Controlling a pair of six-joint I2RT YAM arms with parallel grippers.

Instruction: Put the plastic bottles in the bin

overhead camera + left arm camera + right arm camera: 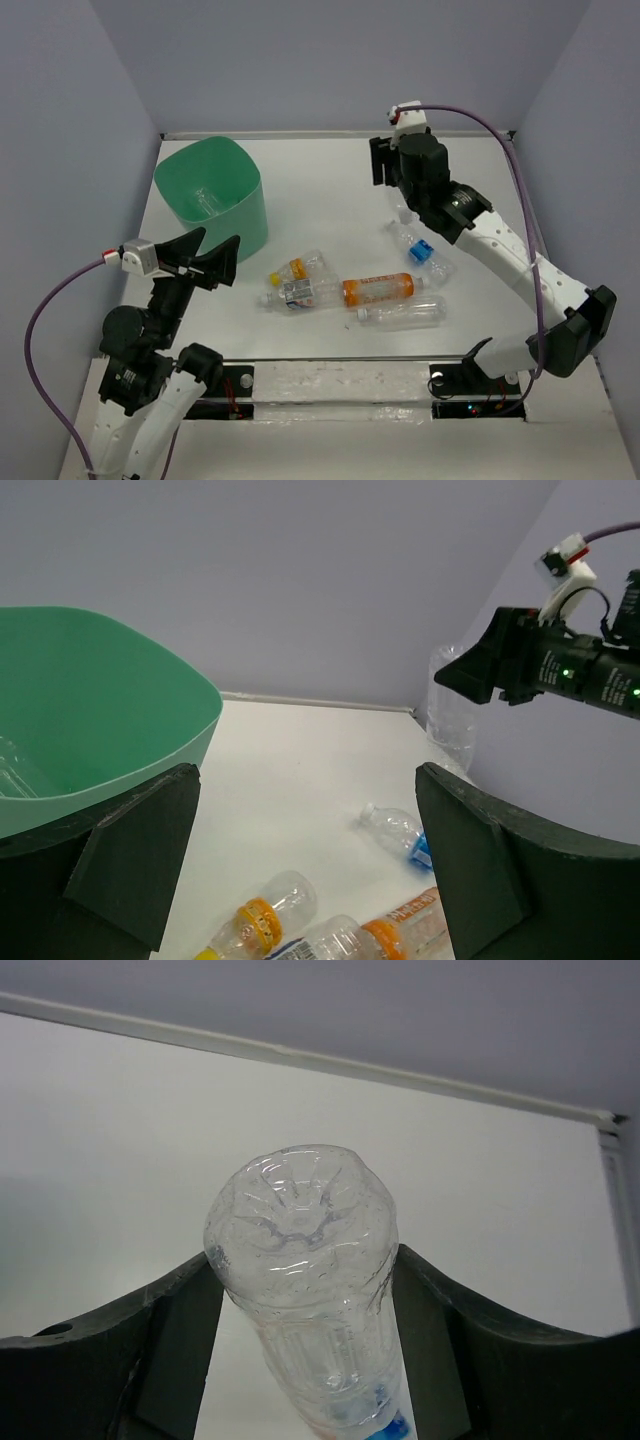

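Observation:
My right gripper carries the bottle to the left in the top view next and releases it over the bin's opening (207, 180), since it still hangs above the table.
The mint-green bin (235, 215) stands at the back left with one clear bottle (205, 203) inside; its wall fills the left of the left wrist view (110, 710). My right gripper (393, 185) is shut on a clear bottle (305, 1250) and holds it upright above the table at the back right, as the left wrist view (452, 715) also shows. Several bottles lie mid-table: a blue-labelled one (422, 250), a yellow-capped one (300, 268), a clear printed-label one (300, 292), an orange one (378, 289) and a clear one (405, 315). My left gripper (212, 258) is open and empty beside the bin.
Grey walls close in the table on the left, back and right. The back edge of the table (300, 1055) runs close behind the held bottle. The arm bases stand along the near edge (340, 380).

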